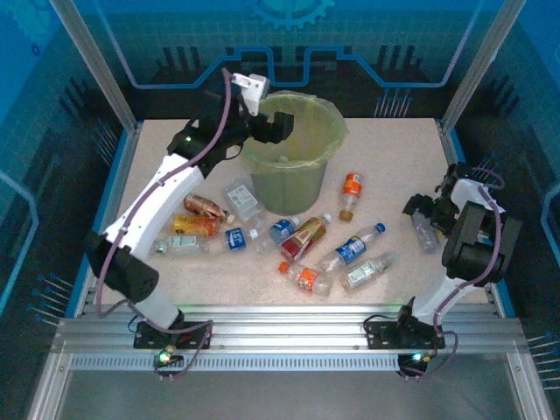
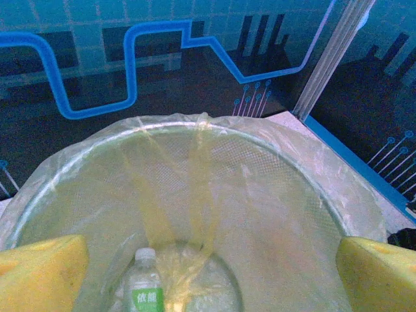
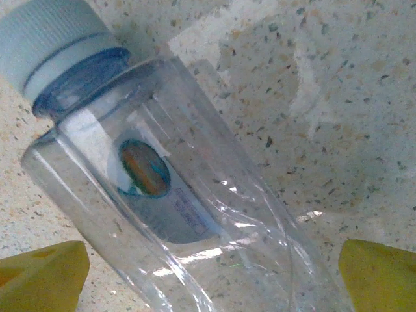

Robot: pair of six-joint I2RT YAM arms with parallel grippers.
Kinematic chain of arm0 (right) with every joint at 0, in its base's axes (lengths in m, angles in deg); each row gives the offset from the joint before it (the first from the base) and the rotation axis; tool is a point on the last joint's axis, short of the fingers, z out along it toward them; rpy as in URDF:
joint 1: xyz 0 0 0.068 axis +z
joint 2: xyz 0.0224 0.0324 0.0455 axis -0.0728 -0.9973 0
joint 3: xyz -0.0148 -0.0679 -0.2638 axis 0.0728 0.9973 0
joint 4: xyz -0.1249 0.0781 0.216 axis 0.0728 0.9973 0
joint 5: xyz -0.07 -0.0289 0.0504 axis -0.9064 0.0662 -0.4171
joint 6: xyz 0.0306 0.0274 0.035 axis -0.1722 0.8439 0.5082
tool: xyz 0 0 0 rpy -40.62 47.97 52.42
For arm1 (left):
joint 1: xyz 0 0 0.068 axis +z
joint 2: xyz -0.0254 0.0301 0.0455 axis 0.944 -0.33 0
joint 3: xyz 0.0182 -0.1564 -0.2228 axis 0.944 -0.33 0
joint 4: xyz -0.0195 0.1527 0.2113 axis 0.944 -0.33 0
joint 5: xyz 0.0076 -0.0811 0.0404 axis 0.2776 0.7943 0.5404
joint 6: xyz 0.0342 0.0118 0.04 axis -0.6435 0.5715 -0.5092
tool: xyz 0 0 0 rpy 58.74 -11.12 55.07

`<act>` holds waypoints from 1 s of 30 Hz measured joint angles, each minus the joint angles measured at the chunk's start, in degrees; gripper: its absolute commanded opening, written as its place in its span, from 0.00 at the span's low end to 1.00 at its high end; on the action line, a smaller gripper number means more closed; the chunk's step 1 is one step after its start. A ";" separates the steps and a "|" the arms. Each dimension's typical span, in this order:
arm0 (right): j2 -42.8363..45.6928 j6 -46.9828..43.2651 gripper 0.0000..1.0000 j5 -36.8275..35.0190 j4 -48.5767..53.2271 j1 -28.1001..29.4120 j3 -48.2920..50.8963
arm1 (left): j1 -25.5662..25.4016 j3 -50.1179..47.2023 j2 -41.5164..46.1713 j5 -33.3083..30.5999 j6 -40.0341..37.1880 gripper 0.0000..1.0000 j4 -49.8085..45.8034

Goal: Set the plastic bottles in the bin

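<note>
I will turn my right gripper to line up with the clear bottle, which lies slantwise between the open fingers, and lower the fingertips around its ribbed body.
The bin, olive green with a yellow-green liner, stands at the back middle of the table. My left gripper hovers over its left rim, open and holding nothing. In the left wrist view its yellow fingers frame the bin's lined wall. A green-labelled bottle lies at the bottom. My right gripper is low at the right side over a clear bottle. That white-capped bottle lies on the tabletop between the open fingers, which stand wide on either side.
Several plastic bottles lie loose in front of the bin, among them an orange-labelled one, a blue-labelled one, a red and gold one and a flattened clear one. Blue frame rails edge the table.
</note>
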 measured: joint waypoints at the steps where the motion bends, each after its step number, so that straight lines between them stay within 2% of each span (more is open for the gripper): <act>1: 0.00 0.02 1.00 -0.31 0.02 0.26 0.09 | 0.00 -1.36 1.38 -0.28 0.61 0.99 0.57; 12: -1.55 0.04 0.92 -3.45 0.22 2.84 0.42 | 0.00 -17.40 14.78 -3.48 8.55 0.99 5.40; 20: -4.31 -0.17 0.72 -5.22 0.57 5.05 0.42 | 0.57 -26.97 22.73 -7.67 14.08 0.99 6.91; 30: -4.24 0.07 0.45 -7.15 0.83 6.36 0.26 | 0.92 -33.88 27.19 -10.05 19.15 0.99 6.93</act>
